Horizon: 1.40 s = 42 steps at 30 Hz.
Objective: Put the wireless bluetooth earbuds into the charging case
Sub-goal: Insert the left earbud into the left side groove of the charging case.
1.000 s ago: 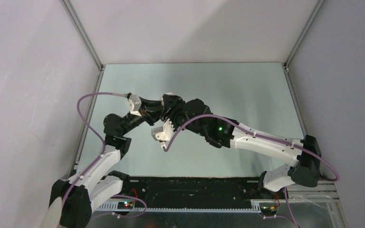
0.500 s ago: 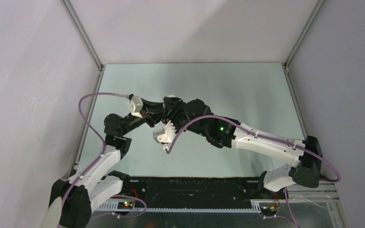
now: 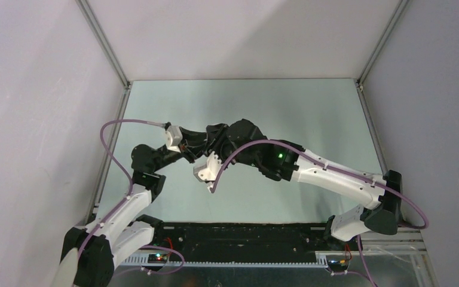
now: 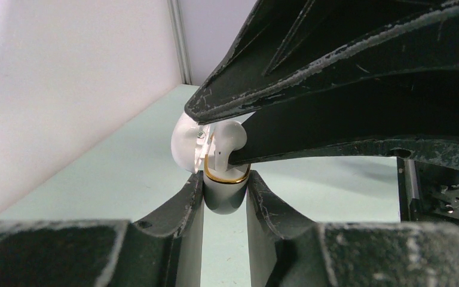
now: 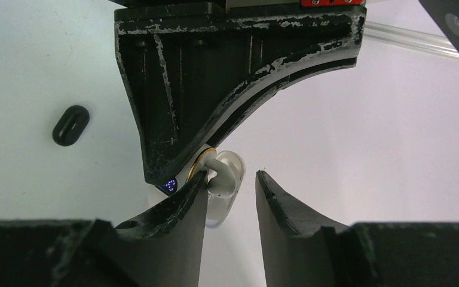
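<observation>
My left gripper moves down and to the right in the top view next and releases the charging case (image 4: 225, 200) on the tabletop's middle, because the case hangs midair.
In the left wrist view my left gripper (image 4: 226, 181) is shut on the charging case (image 4: 225, 200), a white body with a gold rim, its lid (image 4: 184, 143) hinged open to the left. One white earbud (image 4: 231, 139) stands in the case mouth, and a black finger (image 4: 334, 128) of the right gripper lies against it from above. In the right wrist view the earbud (image 5: 225, 173) rests beside the left finger of my right gripper (image 5: 231, 179); the jaws stand apart with a gap to the right finger. A blue light (image 5: 168, 185) glows on the case. The top view hides the case behind both wrists (image 3: 215, 143).
A black oval object (image 5: 70, 124) lies on the pale green table (image 5: 30, 72) left of the grippers in the right wrist view. Grey walls and a metal corner post (image 4: 179, 42) stand behind. Purple cables (image 3: 119, 128) loop over both arms.
Both wrists have shifted slightly while staying together; the left wrist moved a little nearer and the right forearm swung a bit farther back. The hold on the case is unchanged.
</observation>
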Available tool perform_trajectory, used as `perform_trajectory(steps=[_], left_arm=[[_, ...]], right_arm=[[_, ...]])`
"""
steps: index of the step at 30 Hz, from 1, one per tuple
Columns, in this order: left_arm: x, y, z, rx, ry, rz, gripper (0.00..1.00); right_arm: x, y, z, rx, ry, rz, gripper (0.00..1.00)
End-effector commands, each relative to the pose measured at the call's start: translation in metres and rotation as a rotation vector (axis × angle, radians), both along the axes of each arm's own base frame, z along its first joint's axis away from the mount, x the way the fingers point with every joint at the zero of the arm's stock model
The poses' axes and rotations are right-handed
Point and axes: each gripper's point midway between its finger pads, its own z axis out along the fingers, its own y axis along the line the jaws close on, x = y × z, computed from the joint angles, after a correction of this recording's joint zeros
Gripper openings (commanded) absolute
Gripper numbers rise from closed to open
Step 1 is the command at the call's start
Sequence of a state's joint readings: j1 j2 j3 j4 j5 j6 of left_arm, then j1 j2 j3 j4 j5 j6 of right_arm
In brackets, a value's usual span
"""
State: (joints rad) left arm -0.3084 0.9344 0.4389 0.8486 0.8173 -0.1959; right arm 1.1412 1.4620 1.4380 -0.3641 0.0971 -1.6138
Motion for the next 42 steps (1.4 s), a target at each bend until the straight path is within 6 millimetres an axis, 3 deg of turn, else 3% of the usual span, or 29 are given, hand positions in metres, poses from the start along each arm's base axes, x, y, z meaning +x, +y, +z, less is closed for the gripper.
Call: perform_trajectory(steps=[1, 16, 31, 34, 38, 42], left_arm=[[-0.009, 0.002, 0.034, -0.015, -0.185, 0.005, 0.0], [-0.006, 0.002, 0.029, -0.005, -0.169, 0.014, 0.0], [-0.006, 0.002, 0.025, -0.007, -0.142, 0.014, 0.0], [-0.005, 0.002, 0.021, 0.004, -0.127, 0.013, 0.0], [-0.006, 0.001, 0.013, 0.028, -0.101, -0.001, 0.0], [-0.004, 0.003, 0.002, 0.07, -0.063, -0.007, 0.0]], right_arm=[[-0.004, -0.01, -0.035, -0.123, 0.13, -0.032, 0.4], [-0.008, -0.016, -0.027, -0.149, 0.195, -0.03, 0.44], [-0.011, -0.026, -0.006, -0.1, 0.241, -0.064, 0.5], [-0.011, -0.028, 0.005, -0.064, 0.245, -0.079, 0.52], [-0.02, -0.031, 0.031, 0.038, 0.335, -0.103, 0.58], [-0.037, -0.032, 0.04, 0.161, 0.614, -0.183, 0.62]])
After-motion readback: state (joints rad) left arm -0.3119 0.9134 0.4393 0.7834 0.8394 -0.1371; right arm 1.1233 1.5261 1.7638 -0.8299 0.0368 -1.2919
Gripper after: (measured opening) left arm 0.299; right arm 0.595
